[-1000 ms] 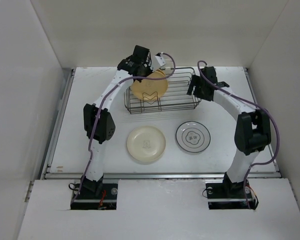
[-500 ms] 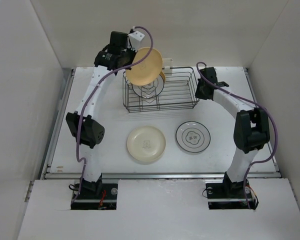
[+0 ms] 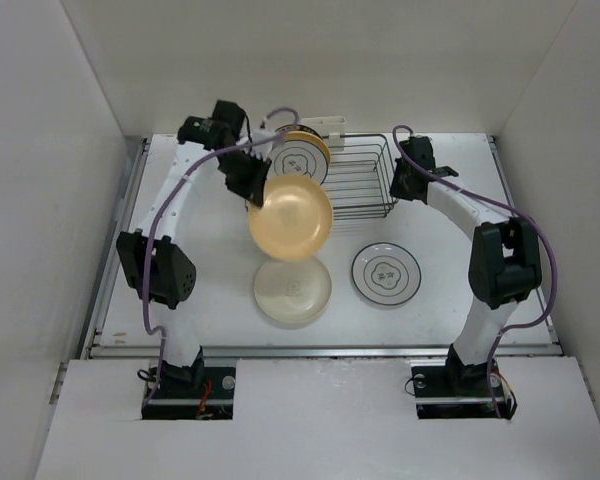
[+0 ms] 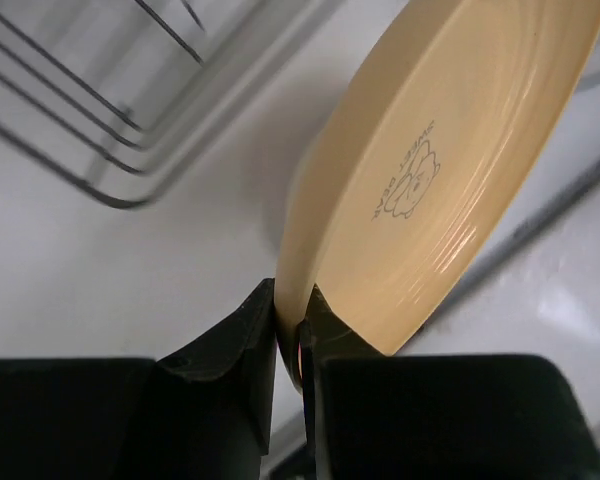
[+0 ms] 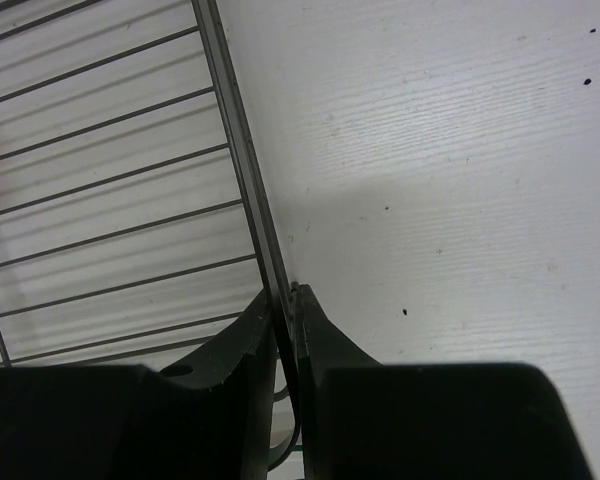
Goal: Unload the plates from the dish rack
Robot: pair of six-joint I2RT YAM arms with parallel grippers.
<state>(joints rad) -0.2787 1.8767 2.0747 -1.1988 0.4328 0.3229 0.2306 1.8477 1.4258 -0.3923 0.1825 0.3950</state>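
Note:
I need to lower the yellow-orange plate from the rack back onto the cream plate (image 3: 292, 292) before I open my left gripper.
My left gripper (image 3: 252, 190) is shut on the rim of a yellow-orange plate (image 3: 290, 218), held tilted in the air in front of the dish rack (image 3: 365, 205) and partly over a cream plate (image 3: 292, 292) lying on the table. In the left wrist view the plate's edge (image 4: 430, 170) sits pinched in the left gripper (image 4: 290, 310). A white plate with a dark rim (image 3: 300, 158) stands in the rack's left end. My right gripper (image 3: 408, 185) is shut on the rack's right rim wire (image 5: 235, 150), the right gripper (image 5: 285, 300) clamping it.
A white plate with a dark rim and centre motif (image 3: 386, 273) lies flat on the table to the right of the cream one. A small white holder (image 3: 325, 124) sits at the rack's back side. White walls enclose the table left, back and right.
My left arm lifted the yellow-orange plate out of the rack and swung it forward over the cream plate. The right gripper closed on the rack's right rim.

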